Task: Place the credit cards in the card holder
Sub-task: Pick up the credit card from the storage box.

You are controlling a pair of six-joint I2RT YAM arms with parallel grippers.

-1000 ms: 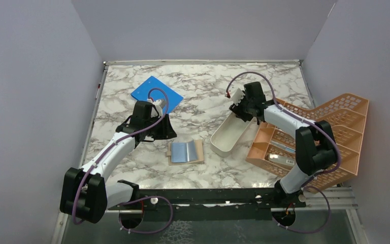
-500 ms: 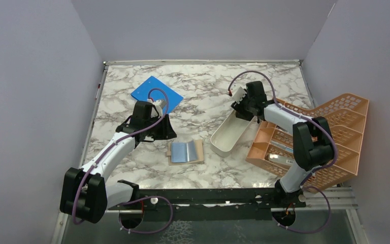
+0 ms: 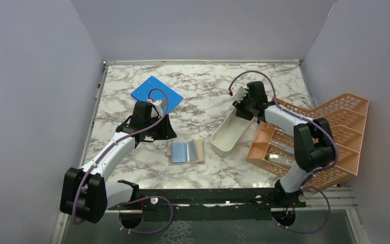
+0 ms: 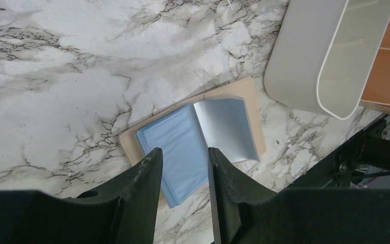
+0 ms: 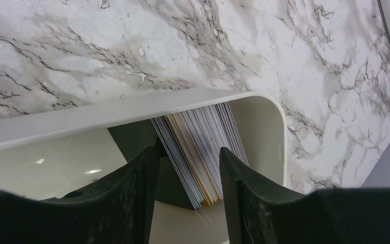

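My right gripper should stay low in the tray next and close its fingers onto the black credit card's upper edge (image 3: 244,112) (image 5: 173,163), because that card leans foremost in the stack.
The card holder (image 3: 186,151) lies open on the marble, tan with pale blue clear sleeves (image 4: 223,127). My left gripper (image 4: 184,151) hovers just left of it (image 3: 168,133), open and empty, and the sleeves show through the gap. The credit cards (image 5: 203,137) stand as a leaning stack on edge in the far end of the long white tray (image 5: 132,109). My right gripper (image 5: 189,151) reaches down into that end of the tray (image 3: 244,105). It is open, and its fingers (image 5: 147,173) straddle part of the stack.
The white tray (image 3: 228,134) lies diagonally between the card holder and an orange lattice rack (image 3: 315,137) at the right edge. A bright blue flat board (image 3: 156,93) lies at the back left, behind my left arm. Walls enclose the table on three sides.
My right gripper's jaws have narrowed around the card stack and the wrist has shifted slightly. The left arm and the card holder have not moved.
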